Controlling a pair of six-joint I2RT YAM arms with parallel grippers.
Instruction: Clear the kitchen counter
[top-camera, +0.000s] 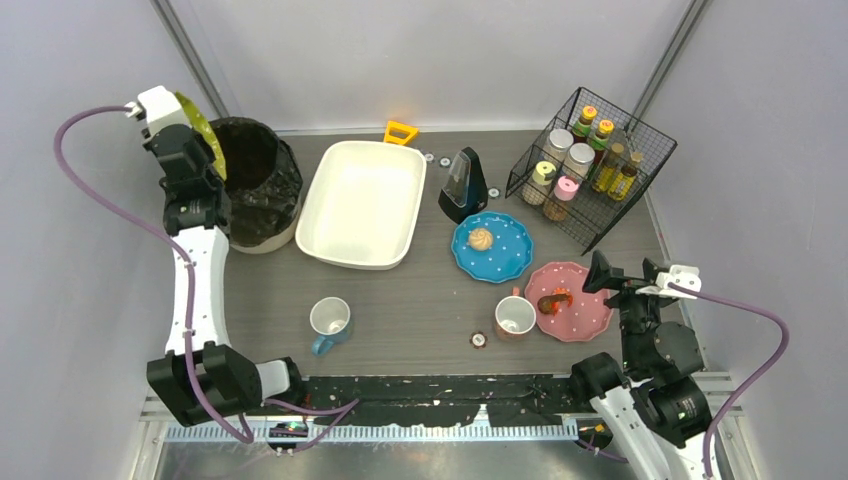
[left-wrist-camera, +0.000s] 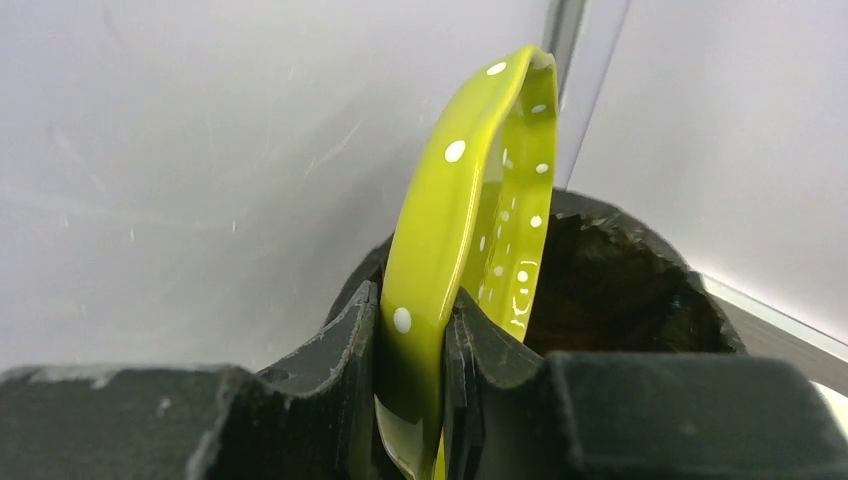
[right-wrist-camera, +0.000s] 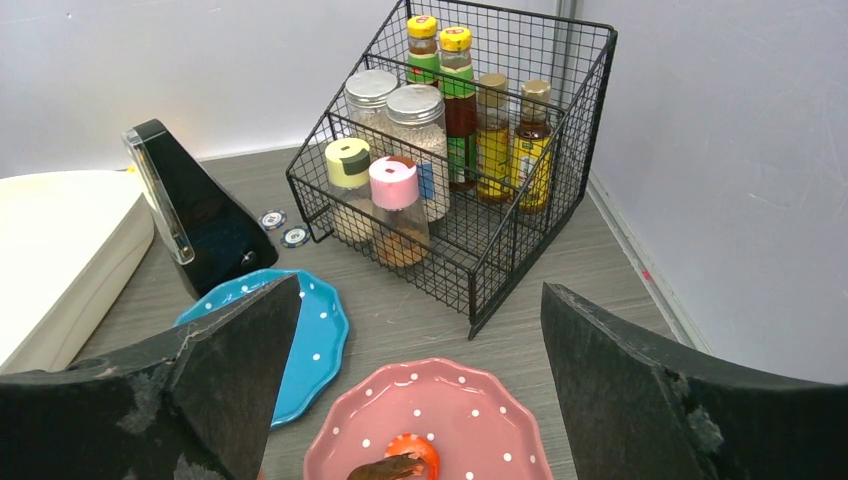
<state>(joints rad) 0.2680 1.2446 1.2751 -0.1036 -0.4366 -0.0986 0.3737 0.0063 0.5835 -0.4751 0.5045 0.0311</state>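
Observation:
The empty white tub (top-camera: 382, 192) is below my left gripper and to its right in the top view. I will next swing the gripper across and down into it and release the lime-green plate.
My left gripper (top-camera: 192, 126) (left-wrist-camera: 412, 300) is shut on the rim of a lime-green dotted plate (top-camera: 203, 130) (left-wrist-camera: 470, 200), holding it on edge above the black-lined bin (top-camera: 255, 180) (left-wrist-camera: 620, 280) at the back left. The kitchen counter (top-camera: 420, 310) (right-wrist-camera: 400, 320) carries a blue plate (top-camera: 500, 255) (right-wrist-camera: 315, 340) with a bun (top-camera: 480, 238), a pink plate (top-camera: 575, 305) (right-wrist-camera: 440, 400) with food scraps (top-camera: 553, 300) and two mugs (top-camera: 329, 322) (top-camera: 515, 316). My right gripper (top-camera: 625, 275) (right-wrist-camera: 418, 290) hangs open above the pink plate's right side, holding nothing.
A white tub (top-camera: 362, 203) stands beside the bin. A black wedge-shaped device (top-camera: 463, 185) is behind the blue plate. A wire rack (top-camera: 590, 165) of spice bottles fills the back right. A yellow handle (top-camera: 400, 132) and small round caps (top-camera: 479, 340) lie on the counter.

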